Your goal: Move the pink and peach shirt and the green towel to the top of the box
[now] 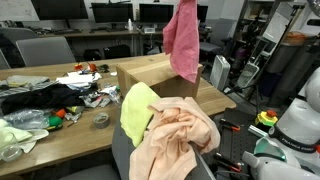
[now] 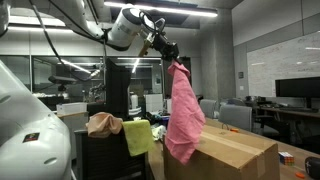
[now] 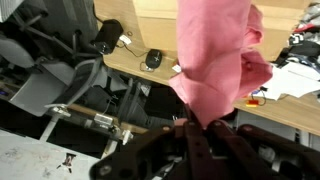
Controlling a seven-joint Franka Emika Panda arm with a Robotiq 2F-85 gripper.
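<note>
The pink shirt (image 2: 183, 110) in my gripper goes outward over the top of the cardboard box (image 2: 235, 150) next for its release, since its lower end still hangs at the box's edge.
My gripper (image 2: 171, 58) is shut on the top of a pink shirt (image 2: 183, 110) and holds it up in the air. The shirt hangs down with its lower end at the cardboard box (image 2: 235, 150). In an exterior view the pink shirt (image 1: 183, 40) hangs over the box's (image 1: 150, 75) far end. In the wrist view my fingers (image 3: 200, 135) pinch the pink shirt (image 3: 215, 50). A peach shirt (image 1: 178, 135) and a yellow-green towel (image 1: 137, 110) lie draped over a chair back; both show again in an exterior view, the peach shirt (image 2: 103, 123) and the towel (image 2: 138, 135).
The box stands on a wooden table (image 1: 70, 135) strewn with clutter: dark cloth (image 1: 35, 98), a tape roll (image 1: 101, 120), papers (image 1: 78, 78). Office chairs (image 1: 45, 50) and monitors stand behind. My own arm's white body (image 1: 300, 120) is at the edge.
</note>
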